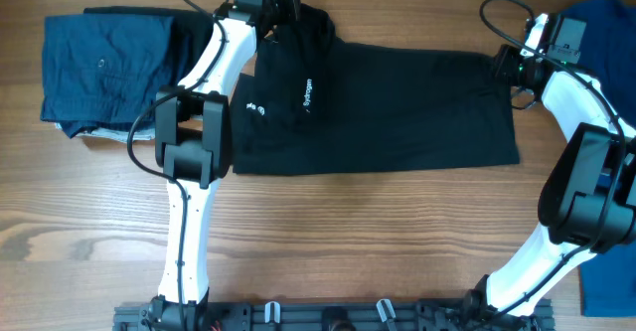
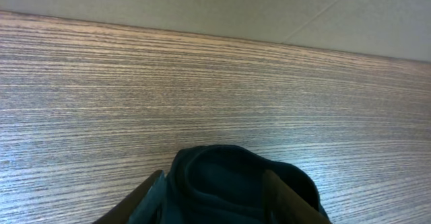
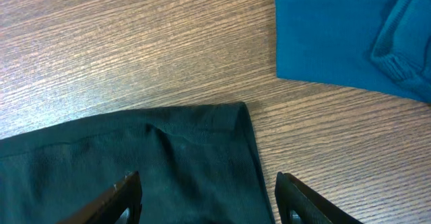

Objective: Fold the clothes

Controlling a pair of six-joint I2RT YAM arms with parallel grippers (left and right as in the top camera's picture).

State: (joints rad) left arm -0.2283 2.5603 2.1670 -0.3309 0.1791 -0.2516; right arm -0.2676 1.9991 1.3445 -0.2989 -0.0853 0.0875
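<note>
Next, my left gripper moves down and slightly to the left in the wrist view onto the fold's edge (image 1: 295,15) (image 2: 205,188), since the black fabric reaches past one finger.
The clothes' main piece, a black shirt (image 1: 397,102), lies folded across the middle of the table with white lettering (image 1: 307,94) facing up. My left gripper (image 1: 283,3) is at its far left corner. In the left wrist view, the left gripper (image 2: 217,197) has its jaws apart, and a loose bunch of black fabric (image 2: 222,173) bulges just below them. My right gripper (image 1: 502,68) is at the shirt's far right corner. The right gripper (image 3: 209,200) stands open over the shirt's hem corner (image 3: 202,136), one finger above fabric, the other above bare wood.
A folded navy garment (image 1: 99,63) lies at the far left. A bright blue garment (image 1: 601,18) sits at the far right, just beyond the shirt corner (image 3: 337,35). More blue cloth (image 1: 608,281) lies at the near right edge. The table's far edge (image 2: 202,32) is close behind the left gripper.
</note>
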